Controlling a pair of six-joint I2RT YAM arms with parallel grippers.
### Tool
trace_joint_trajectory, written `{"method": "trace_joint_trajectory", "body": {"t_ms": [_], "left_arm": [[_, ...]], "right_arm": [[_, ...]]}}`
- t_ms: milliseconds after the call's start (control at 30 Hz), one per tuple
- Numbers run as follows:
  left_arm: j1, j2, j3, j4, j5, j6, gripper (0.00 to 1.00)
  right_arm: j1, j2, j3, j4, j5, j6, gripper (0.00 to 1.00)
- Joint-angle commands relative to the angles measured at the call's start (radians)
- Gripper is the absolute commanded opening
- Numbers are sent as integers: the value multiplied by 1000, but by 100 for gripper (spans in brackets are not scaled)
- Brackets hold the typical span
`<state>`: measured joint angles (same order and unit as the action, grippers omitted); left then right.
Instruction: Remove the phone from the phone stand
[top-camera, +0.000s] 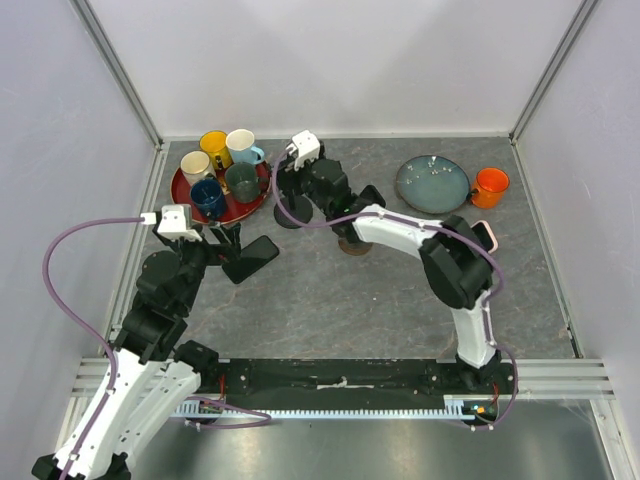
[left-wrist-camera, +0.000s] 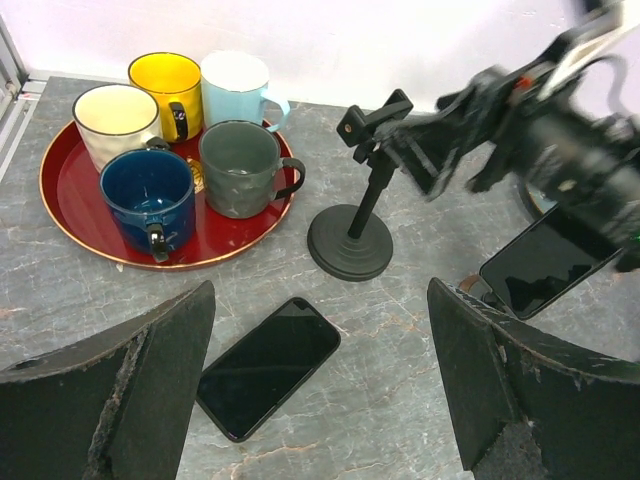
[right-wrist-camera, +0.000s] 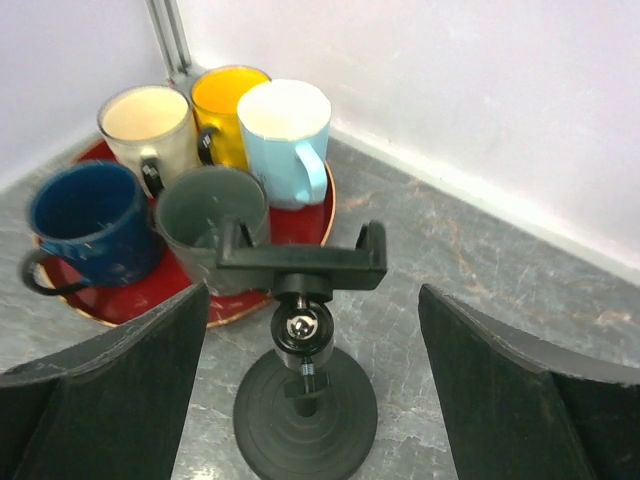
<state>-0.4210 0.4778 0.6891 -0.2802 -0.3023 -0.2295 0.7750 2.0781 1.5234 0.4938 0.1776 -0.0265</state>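
Note:
The second dark phone is still leaning on its base, so next I need to swing my right gripper to the right in the top view, onto the second dark phone's raised edge.
The black phone stand stands on its round base, and its clamp is empty. Seen from above, the stand is just right of the red tray. My right gripper is open, with one finger on each side of the clamp and touching nothing. In the top view the right gripper hovers over the stand's head. A black phone lies flat, screen up, on the table in front of the stand. My left gripper is open above the phone, with nothing between its fingers.
A red tray at the back left holds several mugs. A blue-grey plate and an orange mug sit at the back right. A second dark phone leans on a small brown base under the right arm. A pink-edged phone lies further right.

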Motion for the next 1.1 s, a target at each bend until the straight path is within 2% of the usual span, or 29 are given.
{"method": "trace_joint_trajectory", "body": {"t_ms": [0,200,333,600,733,867,900,1067], "left_arm": [[7,-8,-5,39,23,-11,93],[8,-24,-10,41,15,-11,93],[10,-27,-11,39,14,-11,93],[10,-22,-11,36,14,-11,93],[10,-21,-14,36,9,-11,93],[10,-16,-14,32,8,-10,93],[10,-16,-14,32,8,-10,93],[10,-16,-14,32,5,-10,93]], "right_arm": [[3,-202,-43,-17,-23,10,95],[1,-412,-189,-119,61,23,98],[-16,-533,-253,-294,126,56,98],[-134,-737,-422,-449,132,148,97],[-216,-780,-480,-478,86,226,96],[-316,-780,-517,-475,-30,338,92],[-327,-770,-523,-469,-85,350,90],[-355,-730,-532,-452,-141,418,81]]}}
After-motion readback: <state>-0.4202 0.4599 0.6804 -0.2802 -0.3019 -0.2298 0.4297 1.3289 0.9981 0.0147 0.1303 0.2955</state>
